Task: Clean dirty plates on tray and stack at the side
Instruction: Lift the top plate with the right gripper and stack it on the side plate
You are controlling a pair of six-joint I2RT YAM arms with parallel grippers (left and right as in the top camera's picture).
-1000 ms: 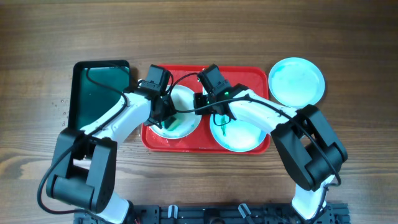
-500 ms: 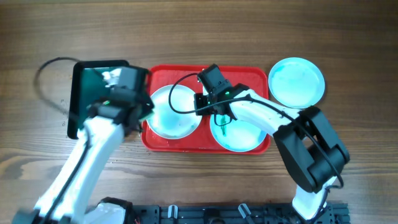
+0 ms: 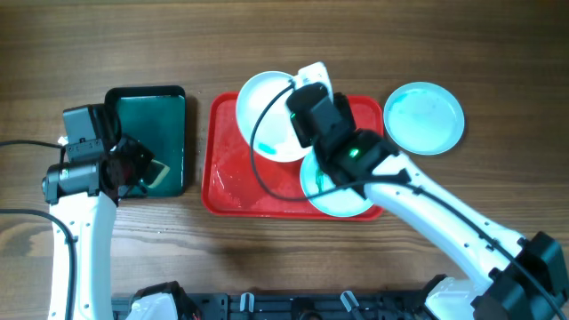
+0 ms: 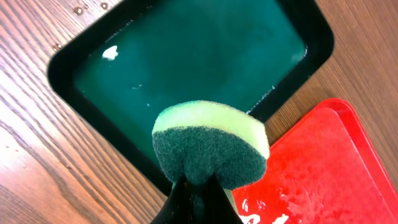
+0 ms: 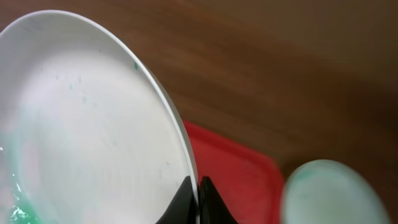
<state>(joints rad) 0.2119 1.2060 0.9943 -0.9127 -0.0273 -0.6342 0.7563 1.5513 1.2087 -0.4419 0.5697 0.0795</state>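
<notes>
I will next lift the white plate in my right gripper across and lower it onto a turquoise plate (image 5: 335,197) on the tabletop beside the red tray.
The white plate (image 3: 265,114) hangs tilted above the far part of the red tray (image 3: 236,182), with green smears near its lower edge. My right gripper (image 3: 296,116) is shut on its rim. In the right wrist view the pinched rim runs between my gripper's (image 5: 198,190) jaws, with the plate (image 5: 93,124) to the left. One turquoise plate (image 3: 342,194) lies on the tray, partly under my right arm. Another turquoise plate (image 3: 427,117) lies on the table to the right. My left gripper (image 3: 144,171) is shut on a green-and-yellow sponge (image 4: 210,146).
The smaller dark green tray (image 3: 147,124) lies left of the red tray, and the sponge hovers over its near right corner (image 4: 186,56). The red tray's floor (image 4: 323,174) looks wet. Bare wooden table (image 3: 293,36) surrounds both trays.
My left arm has swung left off the white plate, carrying the sponge over the green tray. My right gripper has kept hold of the white plate's rim and lifted it.
</notes>
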